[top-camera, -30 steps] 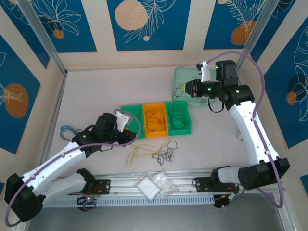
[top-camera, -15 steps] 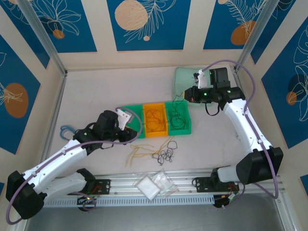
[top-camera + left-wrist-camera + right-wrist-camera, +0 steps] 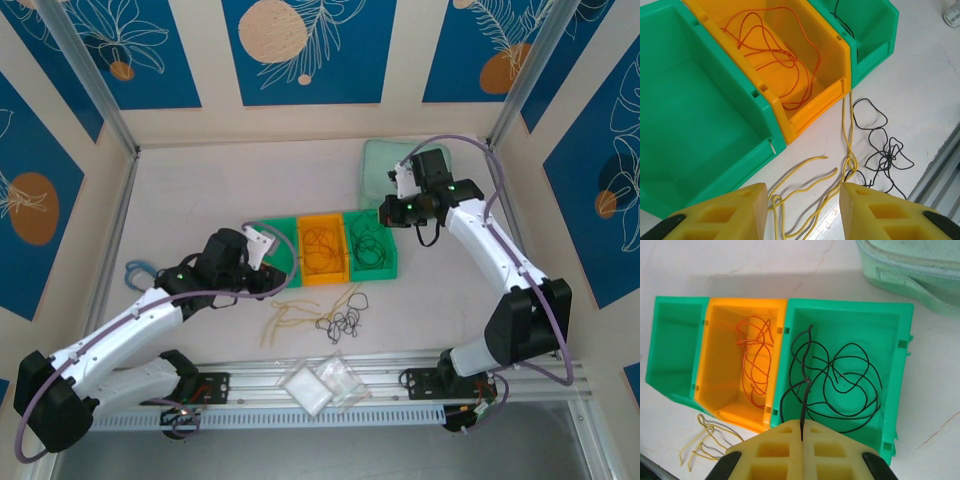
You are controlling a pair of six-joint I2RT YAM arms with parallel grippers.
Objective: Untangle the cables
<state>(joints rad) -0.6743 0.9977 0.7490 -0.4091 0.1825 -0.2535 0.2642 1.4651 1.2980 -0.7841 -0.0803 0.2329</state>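
Note:
The right gripper first lowers into the green bin next, then releases the black cable, to get the cable to the coils in that bin.
Three bins stand in a row: an empty green bin (image 3: 275, 240), an orange bin (image 3: 322, 248) holding brown-orange cables (image 3: 775, 55), and a green bin (image 3: 892, 405) holding black cables (image 3: 850, 385). My right gripper (image 3: 802, 432) hovers above this last bin, shut on a black cable (image 3: 806, 370) that dangles into it. In front of the bins, pale yellow cables (image 3: 815, 185) and a tangle of black cables (image 3: 885, 157) lie on the table. My left gripper (image 3: 802, 200) is open and well above the table, just in front of the empty green bin.
A mint-green pouch (image 3: 385, 160) lies behind the bins at the back right. Clear plastic bags (image 3: 320, 382) rest on the metal rail at the near edge. A blue loop (image 3: 138, 270) lies at the left. Walls close in the table.
My right gripper has moved down, mostly straight, towards the right green bin, carrying the black cable. The left arm has shifted only slightly.

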